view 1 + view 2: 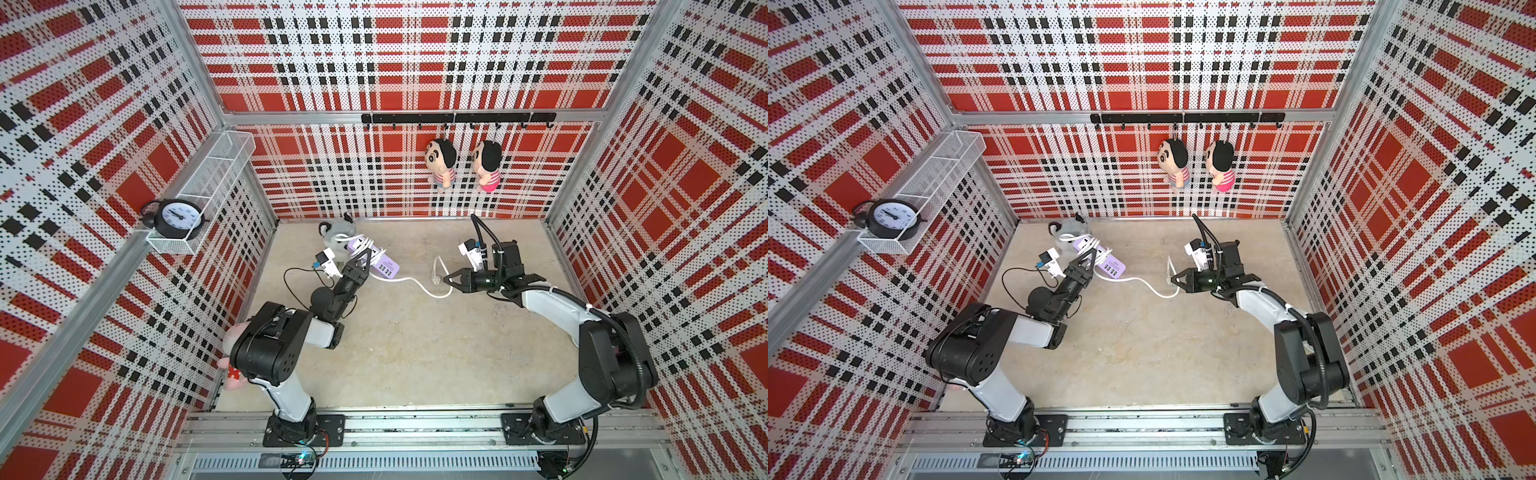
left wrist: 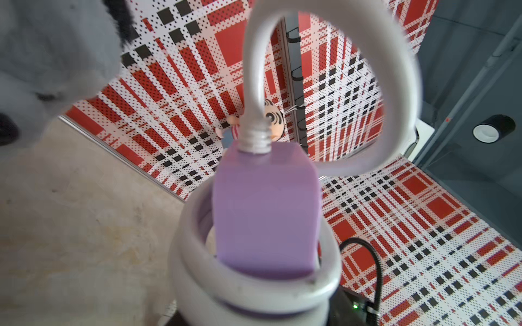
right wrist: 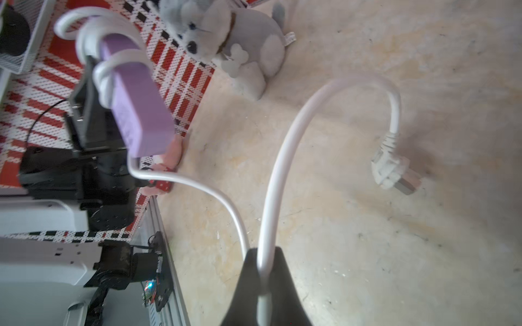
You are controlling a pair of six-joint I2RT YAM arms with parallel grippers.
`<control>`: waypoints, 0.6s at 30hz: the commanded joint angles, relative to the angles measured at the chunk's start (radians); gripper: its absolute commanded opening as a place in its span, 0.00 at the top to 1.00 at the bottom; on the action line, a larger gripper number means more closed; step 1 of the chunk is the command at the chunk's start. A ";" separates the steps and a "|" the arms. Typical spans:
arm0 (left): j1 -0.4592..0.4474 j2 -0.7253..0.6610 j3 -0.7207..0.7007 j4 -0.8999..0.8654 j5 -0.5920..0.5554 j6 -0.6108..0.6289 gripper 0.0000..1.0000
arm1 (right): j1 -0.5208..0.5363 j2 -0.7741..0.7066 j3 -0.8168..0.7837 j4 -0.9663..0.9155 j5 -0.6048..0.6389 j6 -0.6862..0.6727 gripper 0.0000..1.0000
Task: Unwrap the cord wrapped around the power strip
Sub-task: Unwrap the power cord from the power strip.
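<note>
Bare table lies below the gripper, so next my right gripper needs to draw the slack cord away from the power strip, release it there, then return toward the power strip.
My left gripper is shut on the lavender power strip and holds it off the floor at the back left. In the left wrist view the power strip fills the middle and hides the jaws. White cord loops wrap round the strip and arch over its end. From the strip the cord runs free through the air above the floor to my right gripper. The right gripper is shut on the cord. Past it the cord curves to the white plug, which hangs near the floor.
A grey plush dog sits just behind the strip by the back wall. A pink plush lies beside the left arm's base. Two dolls hang from a hook rail. A wire shelf with a clock juts from the left wall.
</note>
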 commanded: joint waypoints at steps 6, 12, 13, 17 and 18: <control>0.004 -0.169 0.003 0.227 0.158 -0.115 1.00 | -0.046 0.179 0.095 0.065 0.169 0.018 1.00; 0.042 -0.280 -0.052 0.204 0.219 -0.111 1.00 | -0.110 0.231 0.179 0.042 0.245 0.001 1.00; 0.054 -0.292 -0.065 0.193 0.230 -0.104 1.00 | -0.125 0.230 0.184 0.042 0.254 -0.001 1.00; 0.092 -0.330 -0.125 0.134 0.272 -0.070 1.00 | -0.202 0.189 0.195 0.043 0.267 0.000 1.00; 0.100 -0.334 -0.141 0.123 0.274 -0.057 1.00 | -0.220 0.173 0.196 0.039 0.266 0.000 1.00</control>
